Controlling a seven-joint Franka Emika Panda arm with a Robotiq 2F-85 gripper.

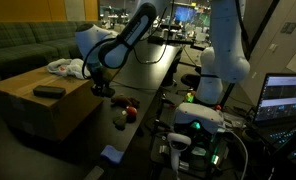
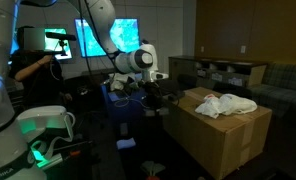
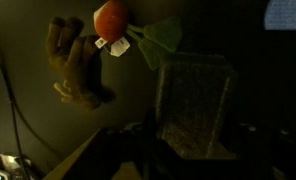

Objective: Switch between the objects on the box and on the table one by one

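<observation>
I should raise my gripper outward over the box (image 1: 43, 105) and then lower it to release the block, since bare cardboard beside the white cloth (image 1: 63, 68) is outward of my gripper.
A cardboard box (image 1: 43, 105) (image 2: 223, 130) carries a white cloth (image 1: 63, 68) (image 2: 226, 103) and a dark flat object (image 1: 48, 91). On the black table (image 1: 148, 85) lie a brown plush toy (image 1: 118, 116) (image 3: 76, 65) and a red toy vegetable with green leaves (image 1: 130, 112) (image 3: 110, 18). My gripper (image 1: 101, 90) (image 2: 153, 98) hangs above the table just off the box's edge. In the wrist view a grey textured rectangular thing (image 3: 193, 105) fills the space in front of the dark fingers (image 3: 193, 150). The dim picture does not show whether they grip it.
The room is dark. My own base (image 1: 223, 70) with green-lit electronics (image 1: 198, 125) stands beside the table. A laptop (image 1: 283, 100) and monitors (image 2: 98, 38) are lit. A person (image 2: 33, 70) stands at the monitors. A sofa (image 1: 28, 45) stands behind the box.
</observation>
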